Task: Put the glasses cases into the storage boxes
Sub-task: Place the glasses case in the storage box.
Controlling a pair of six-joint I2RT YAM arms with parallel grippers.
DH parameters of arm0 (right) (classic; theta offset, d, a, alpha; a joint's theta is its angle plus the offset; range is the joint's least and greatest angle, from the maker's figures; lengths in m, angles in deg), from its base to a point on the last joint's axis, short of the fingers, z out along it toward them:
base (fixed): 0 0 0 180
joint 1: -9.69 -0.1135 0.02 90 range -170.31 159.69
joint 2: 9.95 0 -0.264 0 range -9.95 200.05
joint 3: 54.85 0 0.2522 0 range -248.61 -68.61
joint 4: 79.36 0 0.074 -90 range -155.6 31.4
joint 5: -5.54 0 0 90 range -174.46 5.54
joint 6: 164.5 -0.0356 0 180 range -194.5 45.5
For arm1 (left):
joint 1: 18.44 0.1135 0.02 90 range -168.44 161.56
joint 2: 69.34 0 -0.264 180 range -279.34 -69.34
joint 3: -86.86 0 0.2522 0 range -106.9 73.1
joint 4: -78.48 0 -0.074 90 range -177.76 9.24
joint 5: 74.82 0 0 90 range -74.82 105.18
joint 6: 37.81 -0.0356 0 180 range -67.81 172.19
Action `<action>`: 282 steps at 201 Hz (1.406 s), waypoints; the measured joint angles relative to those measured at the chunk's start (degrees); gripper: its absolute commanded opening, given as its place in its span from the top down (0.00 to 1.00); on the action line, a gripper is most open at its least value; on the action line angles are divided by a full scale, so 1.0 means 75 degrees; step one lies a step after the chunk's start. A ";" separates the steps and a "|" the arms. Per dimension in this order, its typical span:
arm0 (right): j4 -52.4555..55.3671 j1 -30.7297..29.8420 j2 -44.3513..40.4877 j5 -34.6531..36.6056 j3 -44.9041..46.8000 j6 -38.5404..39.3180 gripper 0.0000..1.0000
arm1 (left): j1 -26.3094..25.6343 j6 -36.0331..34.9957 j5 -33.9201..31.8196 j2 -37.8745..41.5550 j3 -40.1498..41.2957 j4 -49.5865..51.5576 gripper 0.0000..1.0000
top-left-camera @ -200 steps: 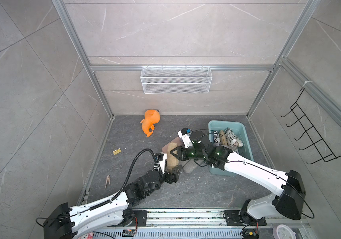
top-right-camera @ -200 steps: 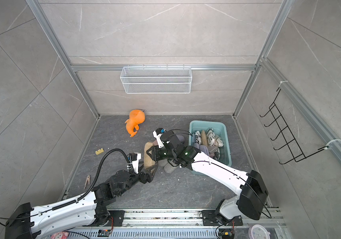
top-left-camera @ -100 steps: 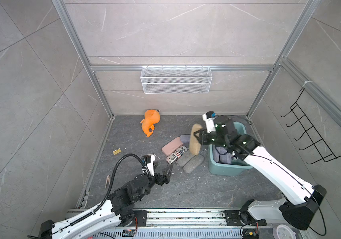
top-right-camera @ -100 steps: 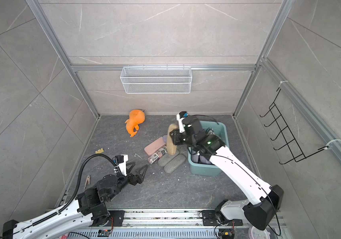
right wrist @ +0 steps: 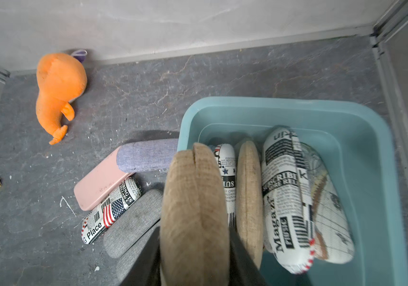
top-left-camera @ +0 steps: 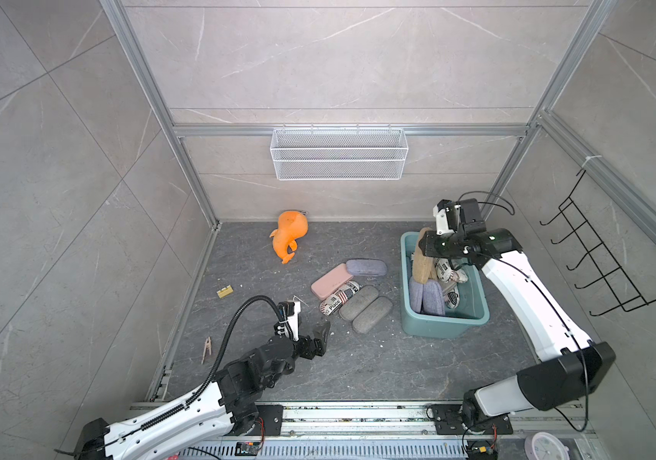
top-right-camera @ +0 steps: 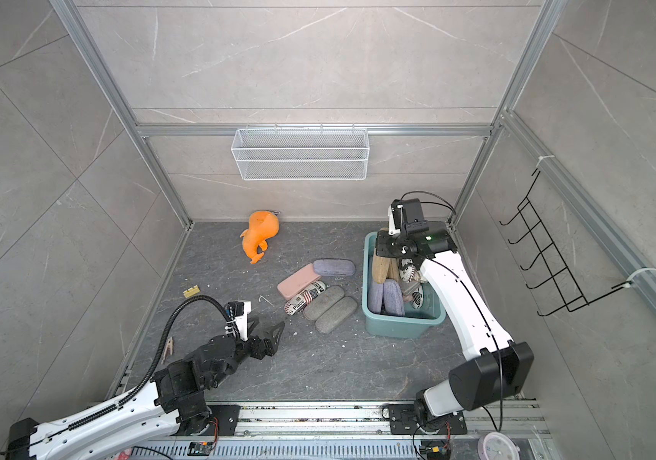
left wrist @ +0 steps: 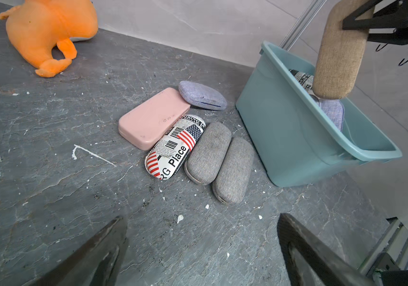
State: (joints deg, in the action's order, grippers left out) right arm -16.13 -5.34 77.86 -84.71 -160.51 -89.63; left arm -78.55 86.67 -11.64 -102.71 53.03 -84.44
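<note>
The right gripper sinks next into the empty gap along the storage box's side [right wrist: 208, 142] nearest the pink case with the tan case [right wrist: 194, 203] to release it.
My right gripper [top-left-camera: 424, 245] is shut on a tan fabric glasses case [right wrist: 194, 203], held upright over the far left part of the teal storage box [top-left-camera: 444, 318], its lower end still above the cases inside. The box holds lilac cases [top-left-camera: 428, 296], newspaper-print cases [right wrist: 284, 198] and another tan one [right wrist: 248, 193]. On the floor left of the box lie a pink case [left wrist: 152, 118], a lilac case [left wrist: 201, 95], a flag-print case [left wrist: 174, 147] and two grey cases [left wrist: 208, 152] [left wrist: 234, 169]. My left gripper [left wrist: 201, 217] hovers open in front of them, nothing between its fingers.
An orange plush toy [top-left-camera: 288, 235] lies by the back wall. A white wire basket [top-left-camera: 338, 159] hangs on that wall, and a black hook rack [top-left-camera: 605, 263] on the right wall. A yellow binder clip [top-left-camera: 223, 292] and a clothespin [top-left-camera: 207, 350] lie at the left.
The right gripper has carried the tan case from the floor pile rightward to over the box. The left arm has drawn back toward the front, its gripper open.
</note>
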 measured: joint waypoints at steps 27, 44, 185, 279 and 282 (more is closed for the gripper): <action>0.0003 0.0000 0.0627 -0.0251 -0.0061 0.0000 0.68 | 0.0000 0.0064 -0.0009 0.0087 0.0000 0.0166 0.04; 0.0015 0.0023 0.0912 -0.0280 -0.0236 0.0000 0.64 | 0.0000 0.0070 -0.0012 0.0154 0.0000 0.0207 0.04; -0.0262 0.0015 0.0012 0.0204 0.0731 -0.0041 0.68 | 0.0000 0.0070 -0.0003 -0.0638 -0.0286 0.0198 0.04; -0.1530 0.0023 -0.0714 0.0219 0.2302 -0.0227 0.68 | 0.0009 -0.0067 0.0187 -0.2159 -0.1218 0.0207 0.03; -0.1533 0.0023 -0.0729 0.0219 0.2308 -0.0233 0.67 | 0.0023 -0.0076 0.0195 -0.2229 -0.1250 0.0219 0.03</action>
State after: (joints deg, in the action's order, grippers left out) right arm -27.62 -5.16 72.39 -83.07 -143.20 -91.38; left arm -78.38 86.10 -10.18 -119.43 43.65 -82.80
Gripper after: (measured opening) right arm 0.308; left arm 0.967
